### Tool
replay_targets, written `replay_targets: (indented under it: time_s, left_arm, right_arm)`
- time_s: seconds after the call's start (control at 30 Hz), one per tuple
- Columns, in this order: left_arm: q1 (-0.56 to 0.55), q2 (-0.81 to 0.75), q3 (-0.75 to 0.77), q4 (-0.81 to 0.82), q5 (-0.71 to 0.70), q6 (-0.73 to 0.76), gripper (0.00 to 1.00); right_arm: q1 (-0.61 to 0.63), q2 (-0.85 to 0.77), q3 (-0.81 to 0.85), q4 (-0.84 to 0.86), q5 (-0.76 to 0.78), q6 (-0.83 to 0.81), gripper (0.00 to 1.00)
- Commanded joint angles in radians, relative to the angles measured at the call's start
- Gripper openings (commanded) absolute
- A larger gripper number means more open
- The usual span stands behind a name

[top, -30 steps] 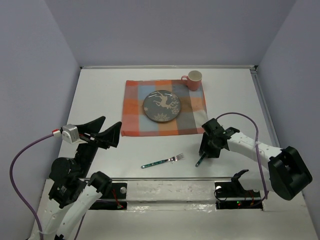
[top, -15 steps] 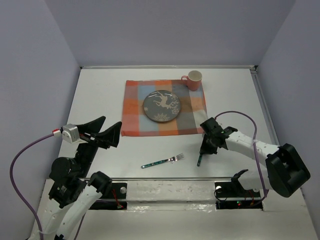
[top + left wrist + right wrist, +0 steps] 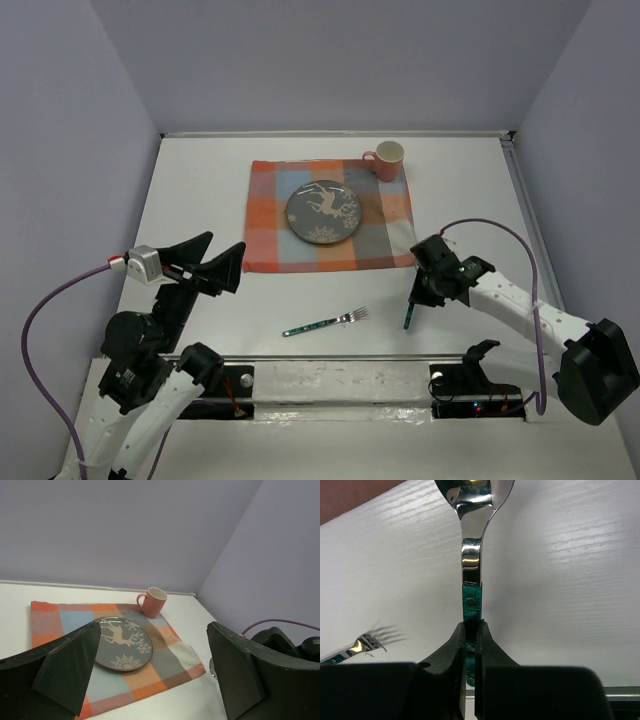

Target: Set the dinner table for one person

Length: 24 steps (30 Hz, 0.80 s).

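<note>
Next, my right gripper carries the spoon (image 3: pixel 408 317) outward over the placemat's bare part by the plate's mug-side edge (image 3: pixel 377 212), then lowers and releases it.
The dinner table (image 3: pixel 200 190) is a white tabletop. My right gripper (image 3: pixel 420 288) is shut on a spoon (image 3: pixel 408 317) by its green handle, to the right of the fork (image 3: pixel 325 323). In the right wrist view the spoon (image 3: pixel 471 555) points away from me, its handle pinched at the gripper (image 3: pixel 470 630) over the white table (image 3: pixel 570 580); the fork (image 3: pixel 362 645) shows at the left. My left gripper (image 3: pixel 205 265) hovers open and holds nothing, left of the placemat (image 3: pixel 270 215). Its wrist view frames the plate (image 3: pixel 117 642) and mug (image 3: pixel 153 601).
A grey reindeer plate (image 3: pixel 323 212) sits in the middle of the plaid placemat. A pink mug (image 3: pixel 388 159) stands at the placemat's far right corner. A rail (image 3: pixel 330 372) runs along the near edge between the arm bases. Walls close in the table's sides.
My right gripper has shut on the spoon's handle and shifted a little to the right with it. The left arm and the fork stay put.
</note>
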Motion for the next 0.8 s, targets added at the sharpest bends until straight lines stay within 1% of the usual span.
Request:
replay_targets:
  time_s: [0.0, 0.13, 0.2, 0.4, 0.6, 0.77]
  left_arm:
    - [0.001, 0.027, 0.013, 0.037, 0.004, 0.01, 0.99]
    - [0.002, 0.036, 0.013, 0.037, 0.002, 0.011, 0.99]
    - [0.005, 0.045, 0.015, 0.037, 0.004, 0.011, 0.99]
    - [0.014, 0.059, 0.015, 0.037, 0.004, 0.013, 0.99]
    - [0.025, 0.088, 0.016, 0.038, 0.005, 0.014, 0.99]
    - [0.042, 0.088, 0.015, 0.038, 0.005, 0.016, 0.99]
  right_arm:
    - [0.013, -0.025, 0.112, -0.049, 0.055, -0.057, 0.0]
    - [0.013, -0.003, 0.192, -0.043, 0.064, -0.159, 0.0]
    - [0.013, 0.04, 0.244, -0.04, 0.07, -0.19, 0.0]
    - [0.013, 0.129, 0.334, 0.07, 0.098, -0.324, 0.0]
    - [0.013, 0.23, 0.422, 0.136, 0.115, -0.413, 0.0]
    - [-0.02, 0.334, 0.494, 0.205, 0.093, -0.491, 0.0]
